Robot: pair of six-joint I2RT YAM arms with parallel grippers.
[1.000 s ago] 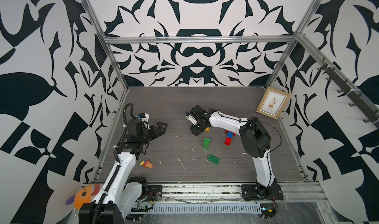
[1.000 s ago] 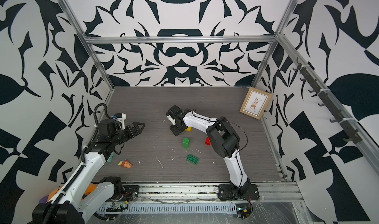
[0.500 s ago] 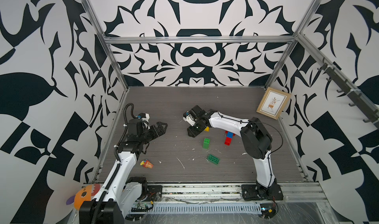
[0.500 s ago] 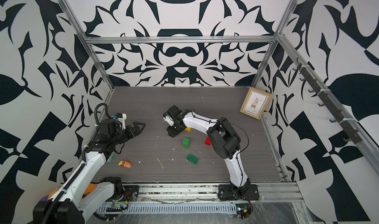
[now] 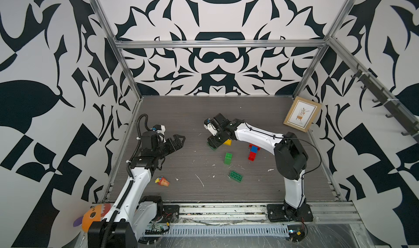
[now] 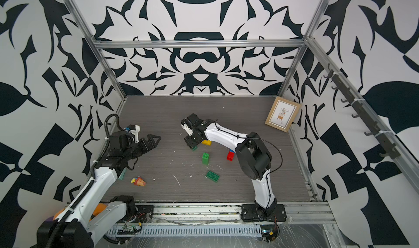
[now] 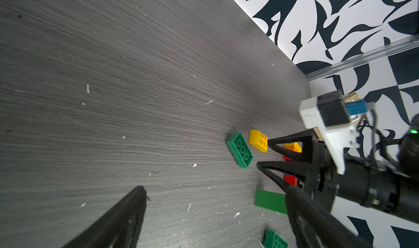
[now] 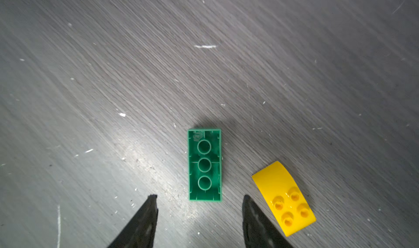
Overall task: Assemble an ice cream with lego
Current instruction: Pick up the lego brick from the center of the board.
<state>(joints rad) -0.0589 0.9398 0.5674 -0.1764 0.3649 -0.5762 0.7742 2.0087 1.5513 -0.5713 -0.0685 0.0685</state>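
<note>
As the green brick's long sides line up with my fingers' open gap, I will lower my right gripper astride the brick's near end [image 6: 194, 148] [image 8: 205, 192] and close.
A green lego brick [image 8: 204, 165] lies hollow side up on the grey floor, with a yellow dome-shaped brick [image 8: 283, 197] beside it. My right gripper [image 8: 199, 200] hovers over the green brick's near end, open, with nothing between its fingers. In both top views it [image 5: 214, 142] stands over that brick [image 6: 194, 148] at mid-floor. A light green brick [image 5: 228, 158], a flat dark green brick [image 5: 235, 176] and a red-and-blue stack [image 5: 254, 151] lie nearer the front. My left gripper [image 5: 180, 140] hangs open and empty at the left, pointing toward the bricks.
A crumpled orange-red wrapper [image 5: 162, 181] lies front left. A framed picture [image 5: 302, 116] leans on the right wall. An orange plush toy [image 5: 90, 217] sits by the left arm's base. A teal-green brick [image 6: 122, 174] shows under the left arm. White specks litter the floor.
My right gripper has risen a little and its jaws have spread wider. The left arm has not moved.
</note>
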